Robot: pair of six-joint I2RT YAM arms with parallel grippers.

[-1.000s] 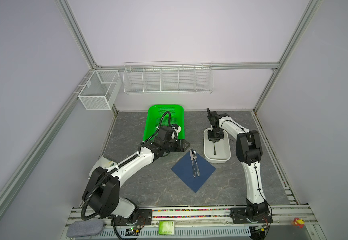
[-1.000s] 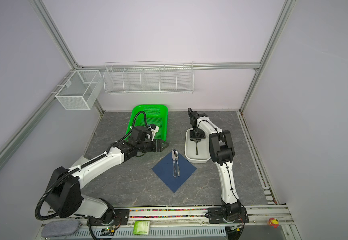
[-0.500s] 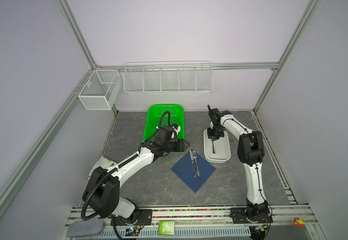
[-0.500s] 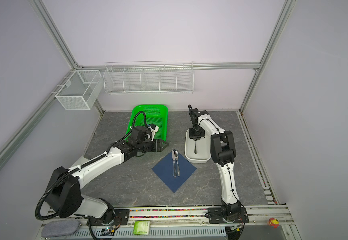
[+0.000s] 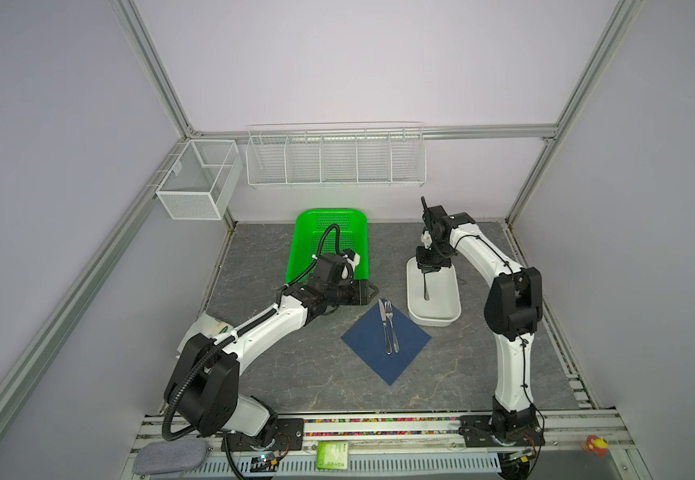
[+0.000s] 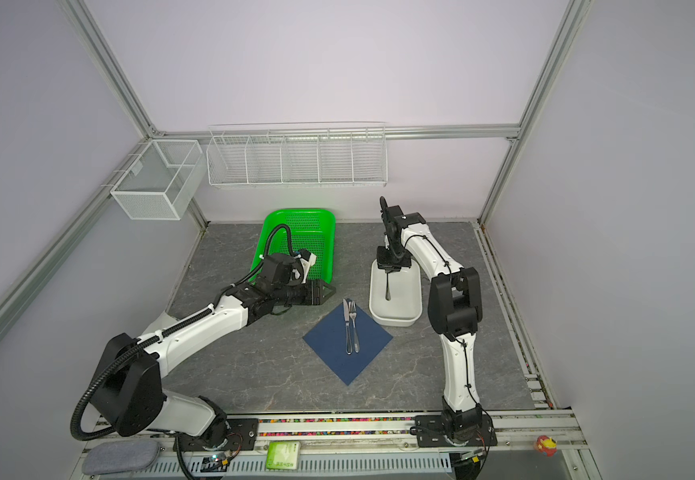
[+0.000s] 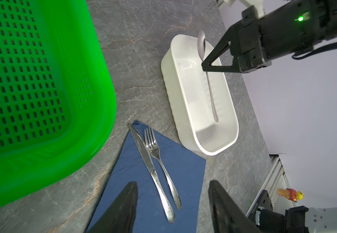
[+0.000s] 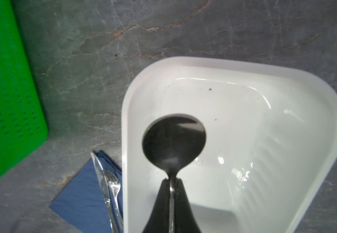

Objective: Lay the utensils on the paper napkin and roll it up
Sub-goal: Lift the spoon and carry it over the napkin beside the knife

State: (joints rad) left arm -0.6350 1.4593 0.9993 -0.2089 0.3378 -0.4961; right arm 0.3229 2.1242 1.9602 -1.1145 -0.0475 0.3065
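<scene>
My right gripper moves the spoon back over the tray's rim next, then down onto the bare napkin (image 8: 92,185) beside the knife, and releases it there.
The navy paper napkin (image 5: 404,345) (image 6: 368,347) (image 7: 183,171) (image 8: 83,197) lies flat as a diamond at mid table. A knife (image 5: 384,328) (image 7: 146,159) and a fork (image 5: 392,330) (image 7: 163,167) lie side by side on it. My right gripper (image 5: 425,271) (image 8: 171,179) is shut on the neck of the spoon (image 5: 425,286) (image 6: 387,286) (image 7: 211,90) (image 8: 173,139), over the white tray (image 5: 435,323) (image 8: 125,141). The spoon's handle points down into the tray. My left gripper (image 5: 373,289) (image 7: 172,183) stands open and empty by the napkin's far left corner.
A green perforated basket (image 5: 329,232) (image 7: 32,80) stands behind my left arm. The white tray stands right by the napkin's back right edge. Wire baskets (image 5: 335,158) hang on the back wall. A green pack (image 5: 331,455) and a grey pad (image 5: 171,457) lie on the front rail.
My right wrist has risen a little with the spoon held over the tray. The left arm, knife, fork and napkin have not moved.
</scene>
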